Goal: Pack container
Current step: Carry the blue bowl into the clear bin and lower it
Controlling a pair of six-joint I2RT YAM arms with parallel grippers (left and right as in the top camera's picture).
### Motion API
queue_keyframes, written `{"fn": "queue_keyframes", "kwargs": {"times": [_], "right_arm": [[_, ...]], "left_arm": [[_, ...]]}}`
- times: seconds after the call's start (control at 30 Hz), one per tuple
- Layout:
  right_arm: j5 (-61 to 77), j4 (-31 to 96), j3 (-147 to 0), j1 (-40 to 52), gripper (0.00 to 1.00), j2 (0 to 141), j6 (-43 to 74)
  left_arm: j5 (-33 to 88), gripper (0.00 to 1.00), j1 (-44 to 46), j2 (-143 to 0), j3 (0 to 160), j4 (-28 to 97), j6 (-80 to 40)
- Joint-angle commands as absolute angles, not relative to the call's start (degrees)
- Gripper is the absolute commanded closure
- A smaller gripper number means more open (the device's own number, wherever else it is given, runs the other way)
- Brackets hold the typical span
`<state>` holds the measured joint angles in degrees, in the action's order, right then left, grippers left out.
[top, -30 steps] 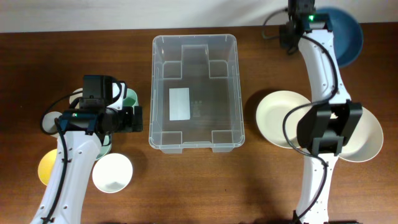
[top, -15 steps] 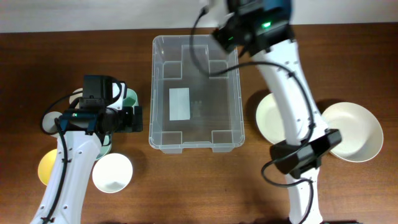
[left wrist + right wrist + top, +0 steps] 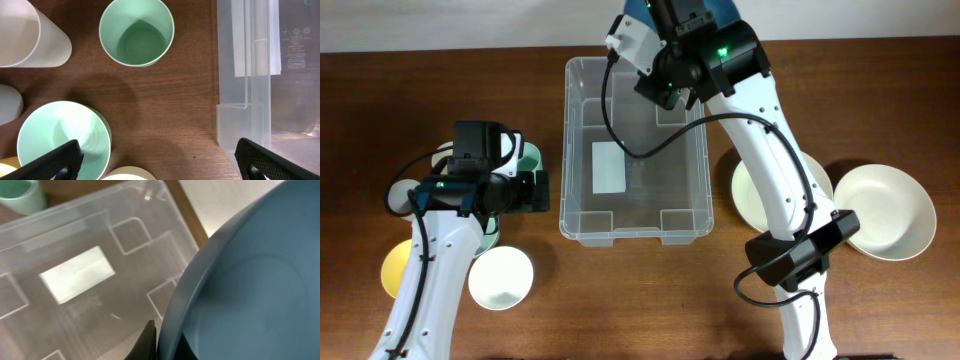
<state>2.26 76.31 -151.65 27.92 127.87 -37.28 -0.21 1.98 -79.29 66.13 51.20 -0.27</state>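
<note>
The right gripper should next lower the blue bowl [image 3: 250, 280] back toward the white label [image 3: 608, 167] inside the container, because the container's bottom is still free of dishes.
The clear container [image 3: 565, 150] stands at the table's middle, with only a white label [image 3: 608, 167] on its bottom. My right gripper [image 3: 660, 55] hangs over the container's far right end. In the right wrist view the gripper [image 3: 167, 342] is shut on the rim of a blue bowl [image 3: 250, 280], held above the container [image 3: 30, 240]. My left gripper [image 3: 535, 190] is open and empty, left of the container. In the left wrist view the gripper [image 3: 160, 165] spans bare table beside the container wall [image 3: 245, 75].
Two cream bowls [image 3: 885, 212] [image 3: 760, 190] sit at the right. At the left are a green cup [image 3: 136, 32], a green bowl [image 3: 62, 140], a white cup on its side [image 3: 25, 35], a white bowl [image 3: 501, 277] and a yellow bowl [image 3: 395, 268].
My right arm has swung left from the back right corner, carrying the blue bowl to above the container's far end. The left arm has not moved.
</note>
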Motion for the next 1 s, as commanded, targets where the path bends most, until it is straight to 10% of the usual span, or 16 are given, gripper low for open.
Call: {"fn": "queue_keyframes", "kwargs": {"times": [0.0, 0.97], "right_arm": [[7.6, 76.5, -150.4, 28.6, 0.96, 126.7, -42.1], [8.0, 61.0, -122.9, 32.2, 0.96, 126.9, -46.8]], "left_arm": [[-0.4, 0.00, 2.0, -79.4, 67.1, 51.1, -0.9], [0.5, 0.00, -21.0, -75.8, 81.2, 58.6, -0.9]]}}
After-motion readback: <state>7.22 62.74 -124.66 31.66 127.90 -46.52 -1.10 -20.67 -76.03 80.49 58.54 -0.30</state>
